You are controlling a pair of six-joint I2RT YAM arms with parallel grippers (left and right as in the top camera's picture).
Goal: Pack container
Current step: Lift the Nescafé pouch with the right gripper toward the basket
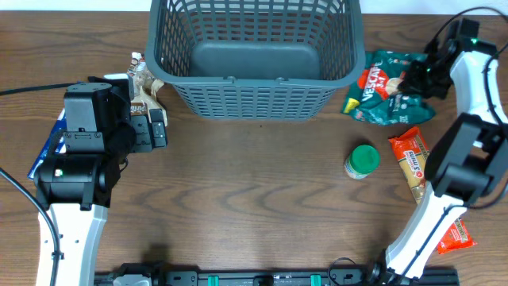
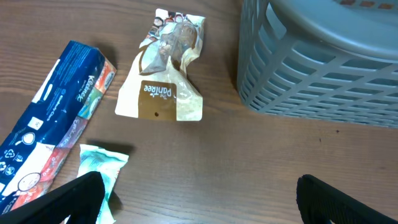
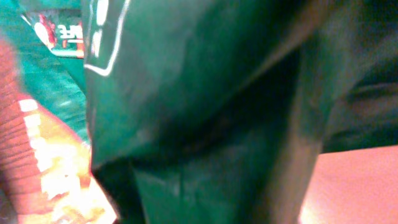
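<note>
I will raise the green Nescafé pouch (image 1: 379,94) with my right gripper over the container's rim and lower it onto the container's empty near bottom.
The dark grey slotted container (image 1: 254,81) stands empty at the back middle; its corner shows in the left wrist view (image 2: 311,68). My right gripper (image 1: 415,79) is down on a green Nescafé bag (image 1: 379,94) right of the container. The bag (image 3: 205,124) fills the right wrist view and hides the jaws. My left gripper (image 2: 199,200) is open and empty over bare table, left of the container. Its left finger is beside a small teal packet (image 2: 101,167). A cream pouch (image 2: 163,74) lies ahead of it.
A blue box (image 2: 53,124) lies at the left edge of the table. A green-lidded jar (image 1: 363,161) and an orange noodle packet (image 1: 413,163) (image 1: 455,236) sit on the right side.
</note>
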